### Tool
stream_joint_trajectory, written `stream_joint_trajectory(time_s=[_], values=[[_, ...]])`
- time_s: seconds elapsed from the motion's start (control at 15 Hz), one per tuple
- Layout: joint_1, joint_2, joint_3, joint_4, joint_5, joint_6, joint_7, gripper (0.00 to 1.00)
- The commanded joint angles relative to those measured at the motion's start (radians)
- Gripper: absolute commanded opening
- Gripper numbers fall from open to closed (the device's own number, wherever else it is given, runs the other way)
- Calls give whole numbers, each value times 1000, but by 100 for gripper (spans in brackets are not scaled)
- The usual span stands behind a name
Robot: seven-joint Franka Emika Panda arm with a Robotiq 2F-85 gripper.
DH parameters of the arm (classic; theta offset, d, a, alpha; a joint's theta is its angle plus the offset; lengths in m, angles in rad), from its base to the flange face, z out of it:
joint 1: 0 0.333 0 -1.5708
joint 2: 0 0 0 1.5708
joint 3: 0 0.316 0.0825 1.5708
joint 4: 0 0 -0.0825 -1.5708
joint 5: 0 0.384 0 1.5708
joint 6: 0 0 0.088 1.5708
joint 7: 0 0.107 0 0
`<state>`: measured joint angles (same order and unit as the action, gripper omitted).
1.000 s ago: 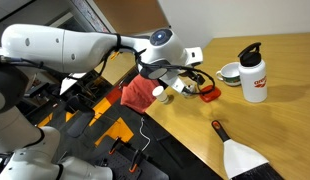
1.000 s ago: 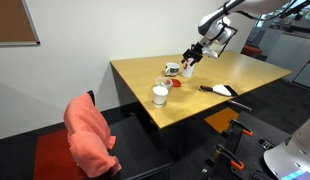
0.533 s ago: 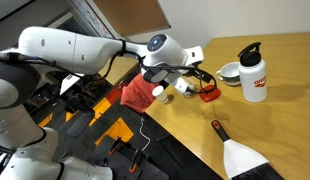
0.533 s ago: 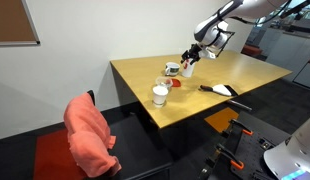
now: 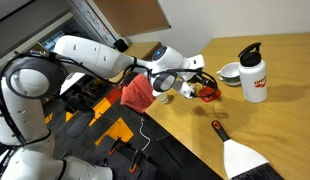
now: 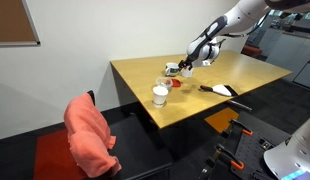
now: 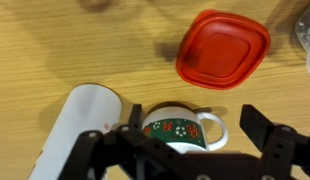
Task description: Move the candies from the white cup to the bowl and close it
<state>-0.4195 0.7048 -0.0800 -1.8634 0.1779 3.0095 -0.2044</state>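
The robot's open gripper will move slightly outward and down onto the red lid's rim [image 7: 182, 66] on the side facing the plain cup, because the lid is below it and beyond the mug [image 7: 181, 128].
In the wrist view my gripper [image 7: 195, 142] is open, with its two dark fingers on either side of a white mug [image 7: 181, 128] that has a green patterned band. A white bottle [image 7: 81, 125] is just left of the mug, beside my left finger. A red lid [image 7: 223, 48] lies flat on the wooden table beyond the mug. In both exterior views the gripper [image 5: 185, 84] [image 6: 189, 66] is low over the table next to the red lid [image 5: 210, 93]. I cannot make out the tan bowl or any candies.
A tall white bottle [image 5: 254, 73] with a black cap stands at the far side beside the white mug [image 5: 230, 72]. A black-handled brush [image 5: 235, 152] lies near the table's edge. A red cloth [image 5: 137, 95] hangs on a chair beside the table.
The arm has stretched out and dropped lower. The gripper has come down closer to the table by the red lid. The objects on the table have not moved.
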Motion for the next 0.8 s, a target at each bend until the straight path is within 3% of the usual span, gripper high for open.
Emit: stream_joint_trajectory(time_s=[0.0,0.2,0.73], values=[[7,61,-19,88,-44,-44,54,100],[-22,87,13,130,-44,-112,34,100],[-2,136,-9,206,-36,-223,53,100]])
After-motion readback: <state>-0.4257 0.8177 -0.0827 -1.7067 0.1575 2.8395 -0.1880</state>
